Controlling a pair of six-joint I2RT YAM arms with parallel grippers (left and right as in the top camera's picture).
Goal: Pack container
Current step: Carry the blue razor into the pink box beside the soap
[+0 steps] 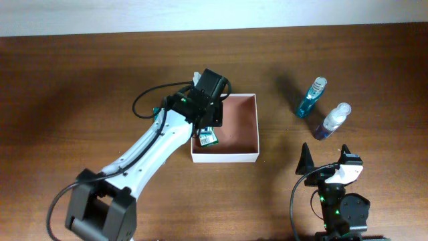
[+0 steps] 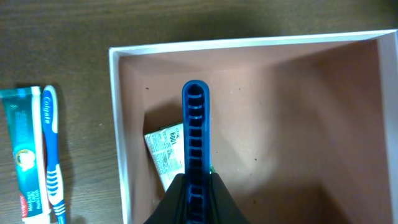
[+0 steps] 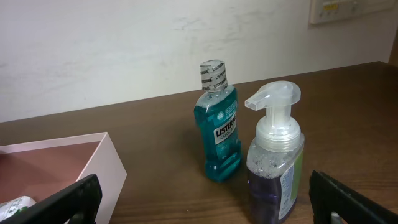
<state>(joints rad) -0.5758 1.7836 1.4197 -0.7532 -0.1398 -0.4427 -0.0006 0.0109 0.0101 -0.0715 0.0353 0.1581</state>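
The gap beside the packet (image 2: pixel 153 179) is empty, so the robot's left gripper needs to lower into the container toward the container's side by the toothbrush and release the stick (image 2: pixel 195 124) in that gap.
The container (image 1: pixel 257 127) is a shallow white box with a reddish-brown inside, at the table's middle. It also shows in the left wrist view (image 2: pixel 249 43) and the right wrist view (image 3: pixel 106 168). A small green-white packet (image 1: pixel 207 139) lies in its left part (image 2: pixel 163 149). My left gripper (image 1: pixel 208 124) hangs over the box's left side, shut (image 2: pixel 196 180) on a narrow blue ribbed stick (image 2: pixel 195 124) that points into the box. My right gripper (image 1: pixel 328 157) is open and empty (image 3: pixel 202 196) near the front right.
A teal mouthwash bottle (image 1: pixel 311 98) and a purple pump soap bottle (image 1: pixel 332 122) stand right of the box, in front of my right gripper (image 3: pixel 219 134) (image 3: pixel 277 168). A toothpaste tube (image 2: pixel 22 155) and a toothbrush (image 2: pixel 51 149) lie on the table left of the box.
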